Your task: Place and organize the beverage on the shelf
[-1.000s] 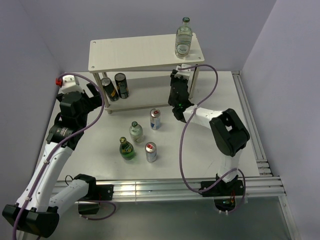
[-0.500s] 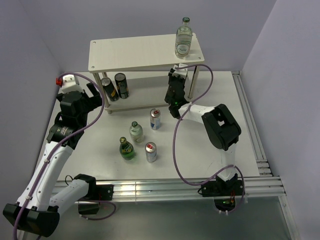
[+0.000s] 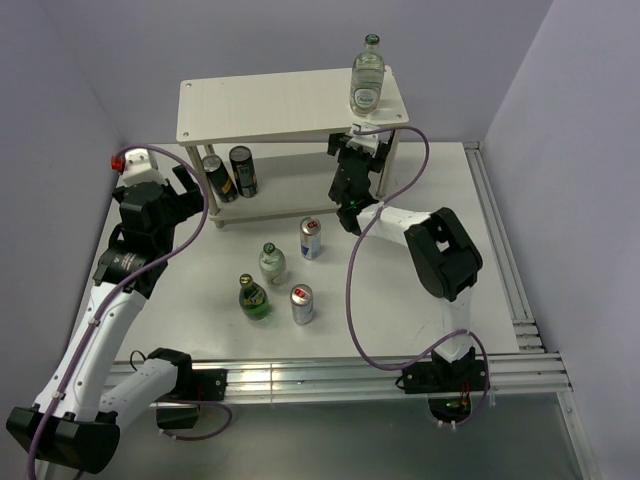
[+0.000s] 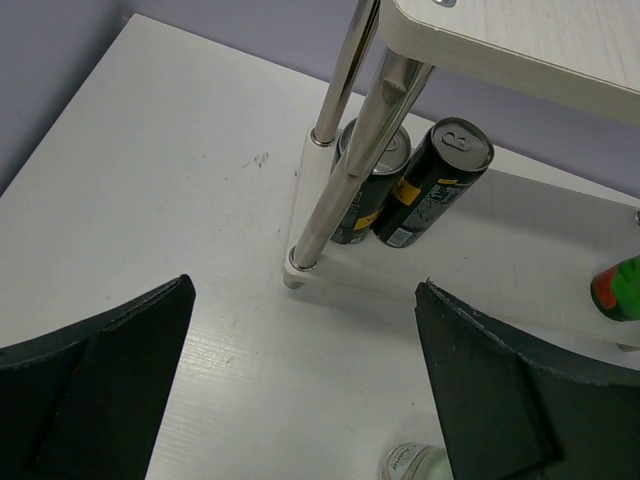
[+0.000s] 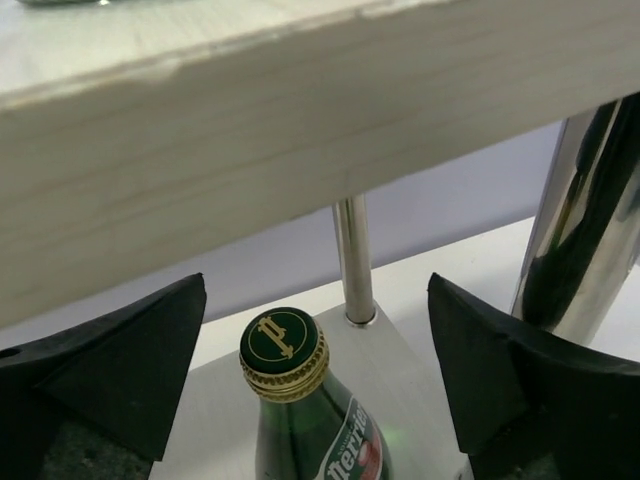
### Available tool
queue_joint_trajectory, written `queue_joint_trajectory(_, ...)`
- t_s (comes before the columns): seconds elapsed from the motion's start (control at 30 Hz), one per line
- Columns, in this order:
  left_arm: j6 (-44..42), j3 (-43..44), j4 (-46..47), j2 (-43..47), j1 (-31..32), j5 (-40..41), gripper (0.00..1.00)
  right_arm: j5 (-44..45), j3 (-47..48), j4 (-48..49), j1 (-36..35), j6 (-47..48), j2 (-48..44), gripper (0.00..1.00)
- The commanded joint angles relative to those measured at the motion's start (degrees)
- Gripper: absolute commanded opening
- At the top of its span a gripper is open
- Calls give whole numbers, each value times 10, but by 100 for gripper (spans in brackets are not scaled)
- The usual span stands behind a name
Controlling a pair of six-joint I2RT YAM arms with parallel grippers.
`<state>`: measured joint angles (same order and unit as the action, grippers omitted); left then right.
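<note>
Back from my right gripper and to its left in the top view stands the unshelved clear bottle, so I will withdraw that way onto its green cap.
The pale wood shelf (image 3: 270, 105) stands at the back of the table. A clear green-capped bottle (image 3: 367, 75) stands on the right end of its top board. My right gripper (image 3: 358, 150) reaches under that end. In the right wrist view it (image 5: 315, 370) is open, and a green glass bottle (image 5: 300, 420) stands free on the lower board between its fingers (image 5: 110, 360). On the table stand a silver-blue can (image 3: 311, 238), a clear bottle (image 3: 272, 262), a green bottle (image 3: 254, 297) and another can (image 3: 301, 304). My left gripper (image 3: 200, 198) hangs open and empty by the shelf's left leg (image 4: 340, 170).
Two dark cans (image 3: 218, 178) (image 3: 242, 170) lean on the lower board's left end, right behind the chrome leg. The top board (image 5: 250, 120) hangs low over the right gripper, with a thick leg (image 5: 580, 230) to its right. Purple walls close in at the back and both sides.
The right gripper was shut on the green bottle and has opened, leaving it standing on the lower board. Its arm has shifted a little toward the shelf. The left arm has not moved.
</note>
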<state>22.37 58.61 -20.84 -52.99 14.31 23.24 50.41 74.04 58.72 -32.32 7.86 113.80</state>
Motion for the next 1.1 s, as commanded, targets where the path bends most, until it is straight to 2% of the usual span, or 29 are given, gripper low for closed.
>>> queue_joint_trajectory(0.0,7,5,17,4,-3,-12,99,11,3,14,4,-23,-45,100)
queue_joint_trajectory(0.07,5,6,18,4,-4,-16,99,1,-18,-3,0,-41,-70,100)
queue_joint_trajectory(0.33,-3,3,20,13,-7,-25,99,-8,-177,-73,-51,-107,-284,100)
queue_joint_trajectory(0.43,-5,3,23,11,-8,-41,99,12,-211,-144,-83,-138,-359,100)
queue_joint_trajectory(0.53,-5,5,23,8,-8,-48,99,-68,-256,-262,-117,-213,-451,100)
queue_joint_trajectory(0.57,-4,5,21,8,-8,-46,99,-171,-274,-273,-125,-223,-467,100)
queue_joint_trajectory(0.6,-4,5,22,10,-8,-44,99,-204,-277,-286,-138,-232,-479,100)
queue_joint_trajectory(0.7,-5,4,23,12,-9,-37,99,-258,-271,-333,-202,-225,-492,100)
queue_joint_trajectory(0.83,-5,3,24,15,-13,-36,99,-280,-241,-388,-266,-253,-470,100)
queue_joint_trajectory(1.07,-5,0,24,18,-16,-35,99,-293,-209,-412,-310,-309,-401,97)
